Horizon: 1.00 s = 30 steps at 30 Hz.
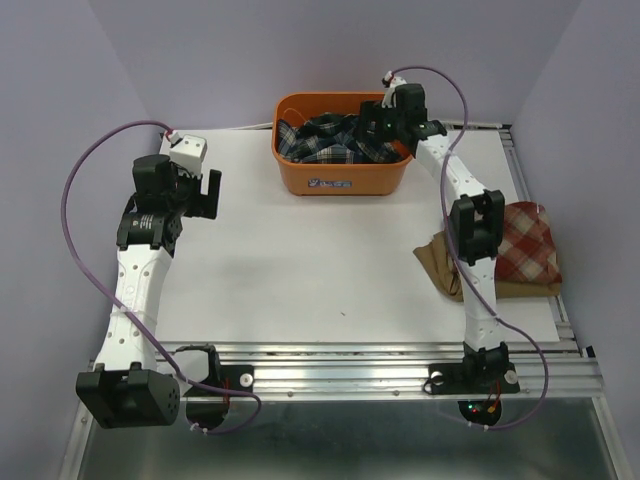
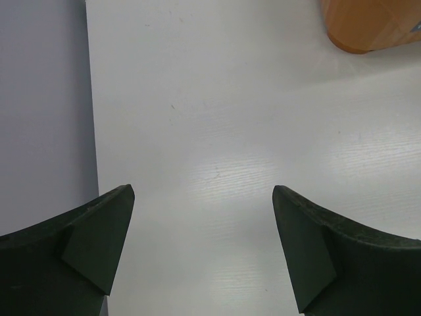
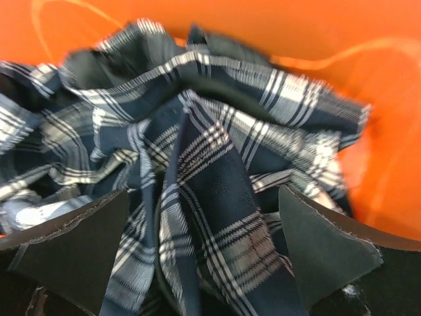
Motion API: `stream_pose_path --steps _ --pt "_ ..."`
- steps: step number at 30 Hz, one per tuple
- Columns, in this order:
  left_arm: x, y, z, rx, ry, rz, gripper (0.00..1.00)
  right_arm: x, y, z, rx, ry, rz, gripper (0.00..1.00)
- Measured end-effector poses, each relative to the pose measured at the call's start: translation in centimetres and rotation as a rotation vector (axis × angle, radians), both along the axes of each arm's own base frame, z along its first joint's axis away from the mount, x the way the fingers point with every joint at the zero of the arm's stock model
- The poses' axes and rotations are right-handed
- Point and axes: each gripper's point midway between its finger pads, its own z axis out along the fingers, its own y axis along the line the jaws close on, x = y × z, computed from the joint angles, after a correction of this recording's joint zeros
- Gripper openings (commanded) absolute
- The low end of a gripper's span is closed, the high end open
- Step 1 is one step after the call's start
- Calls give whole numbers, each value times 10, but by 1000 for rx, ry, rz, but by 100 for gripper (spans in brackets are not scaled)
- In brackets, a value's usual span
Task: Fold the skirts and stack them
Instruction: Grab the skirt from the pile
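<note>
The raised plaid fold (image 1: pixel 364 146) (image 3: pixel 212 210) lies below, and the spread fingers already are on either side of it. Next, my right gripper lowers into the orange basket and closes there.
A crumpled navy-and-white plaid skirt (image 1: pixel 330 138) (image 3: pixel 210 171) lies bunched inside the orange basket (image 1: pixel 340 175). My right gripper (image 1: pixel 382 128) (image 3: pixel 204 230) hangs over the basket with its jaws spread wide on either side of a fold of the plaid cloth, not closed on it. At the table's right edge a red-and-white plaid skirt (image 1: pixel 530 245) lies folded on top of a tan skirt (image 1: pixel 437 262). Over the far left of the white table (image 1: pixel 300 260), my left gripper (image 1: pixel 208 190) (image 2: pixel 204 217) is open, with only bare table between its fingers (image 2: pixel 99 243).
The orange basket stands at the back middle of the table; its corner (image 2: pixel 368 26) shows in the left wrist view. Purple cables (image 1: pixel 80 200) loop off both arms. A metal rail (image 1: pixel 340 370) runs along the near edge. Purple walls close in the back and both sides.
</note>
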Motion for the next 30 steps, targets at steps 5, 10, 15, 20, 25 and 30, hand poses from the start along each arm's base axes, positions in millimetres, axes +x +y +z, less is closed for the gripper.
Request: stream_pose_path --steps 5,10,15,20,25,30 --pt "0 5 -1 1 2 17 98 -2 17 -42 4 83 4 100" --pt "-1 7 -7 0 15 24 99 -11 36 -52 -2 103 24 98" --pt "-2 8 -10 0 23 25 99 -11 39 -64 -26 110 9 61" --pt "-2 7 -11 -4 23 27 99 -4 33 -77 -50 118 -24 16" --pt "0 5 -12 -28 26 31 99 6 36 -48 -33 45 -26 1" --pt "8 4 -26 -68 65 61 98 6 35 -2 1 -55 -35 1"
